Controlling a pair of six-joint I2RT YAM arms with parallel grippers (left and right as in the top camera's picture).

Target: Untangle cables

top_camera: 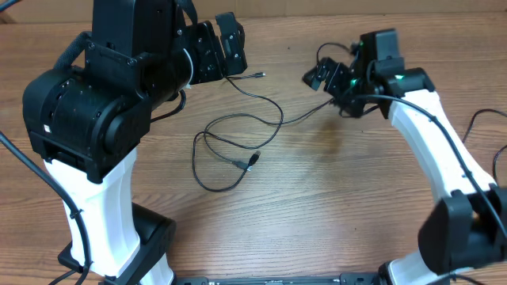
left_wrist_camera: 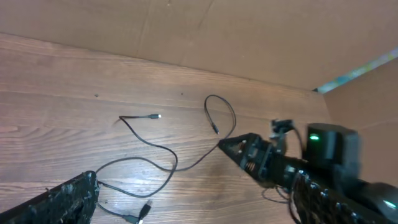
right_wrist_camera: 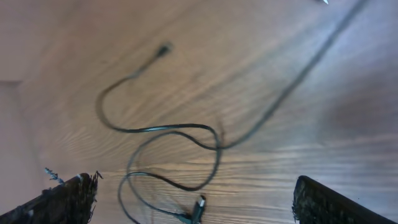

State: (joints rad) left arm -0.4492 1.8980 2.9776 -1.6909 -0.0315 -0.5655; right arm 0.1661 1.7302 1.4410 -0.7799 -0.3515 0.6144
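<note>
I should move my right gripper down and to the left in the overhead view next, onto the single piece of cable [top_camera: 298,119] [right_wrist_camera: 241,140] beside the crossing, because that piece is clear of loops.
The cables [top_camera: 238,119] are thin black cords lying in loose loops on the wooden table between my arms. One small silvery plug [top_camera: 260,75] lies near my left gripper [top_camera: 226,43], which hovers open and empty. A USB plug [top_camera: 253,159] lies inside the loops. One strand runs right to my right gripper [top_camera: 321,77], which is open above the table. The right wrist view shows the cords [right_wrist_camera: 180,129] and the USB plug [right_wrist_camera: 199,206] below the spread fingers [right_wrist_camera: 194,186]. The left wrist view shows the cords [left_wrist_camera: 158,149] and its open fingers [left_wrist_camera: 193,208].
A small loop of thin cord [left_wrist_camera: 221,109] lies at the back by the right gripper. A cardboard wall [left_wrist_camera: 249,37] stands behind the table. Thicker black arm cables [top_camera: 483,119] hang at the right edge. The arm bases [top_camera: 142,237] stand at the front.
</note>
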